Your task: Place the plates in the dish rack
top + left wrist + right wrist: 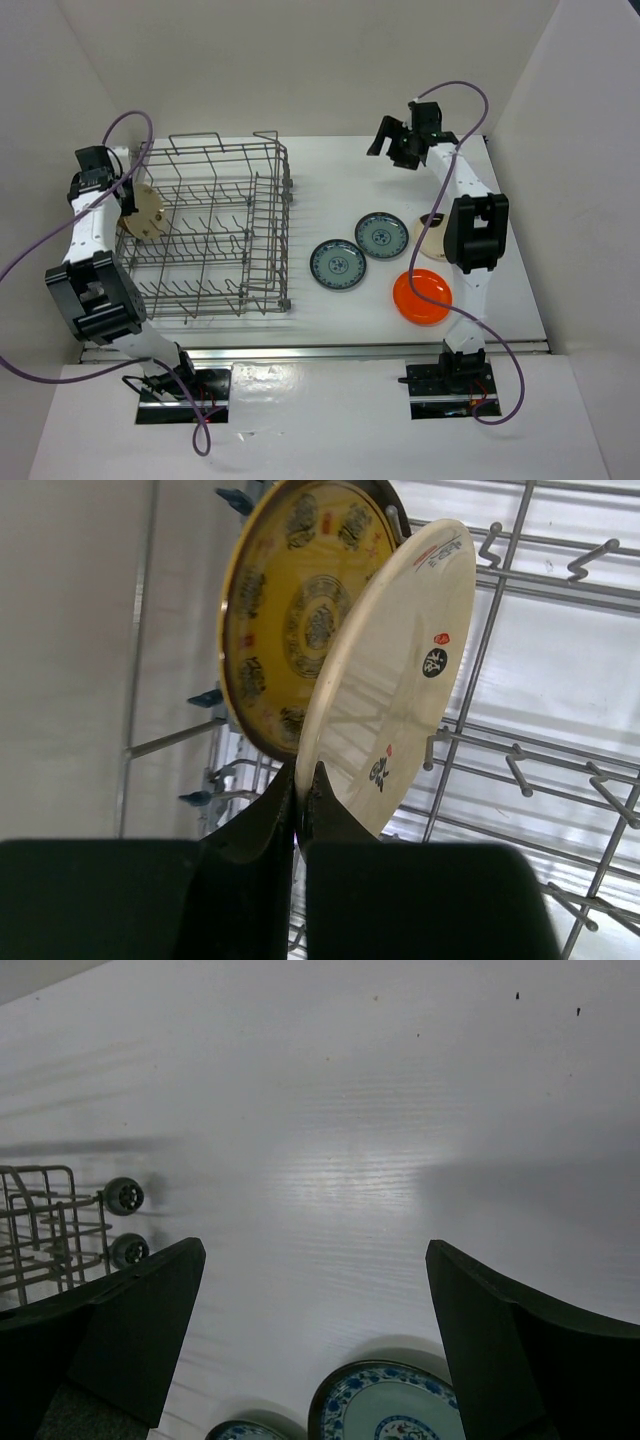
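The left gripper lowers the cream plate slightly beside the brown-yellow patterned plate (147, 214) next, then opens.
The grey wire dish rack (215, 235) stands at the left of the table. My left gripper (299, 778) is at the rack's left end (128, 197), shut on the top rim of a cream plate (400, 670) held on edge. The plate leans against a brown-yellow patterned plate (290, 610) that stands upright among the tines. My right gripper (315, 1250) is open and empty, high over the far table (392, 140). Two blue-green plates (337, 264) (381, 235), an orange plate (422, 296) and a cream plate (430, 243), partly hidden by the right arm, lie flat on the table.
White walls close in the table on the left, back and right. The rack's right side has small wheels (124, 1196). The right wrist view shows the nearer blue-green plate (395, 1410) just below the fingers, with bare white table beyond.
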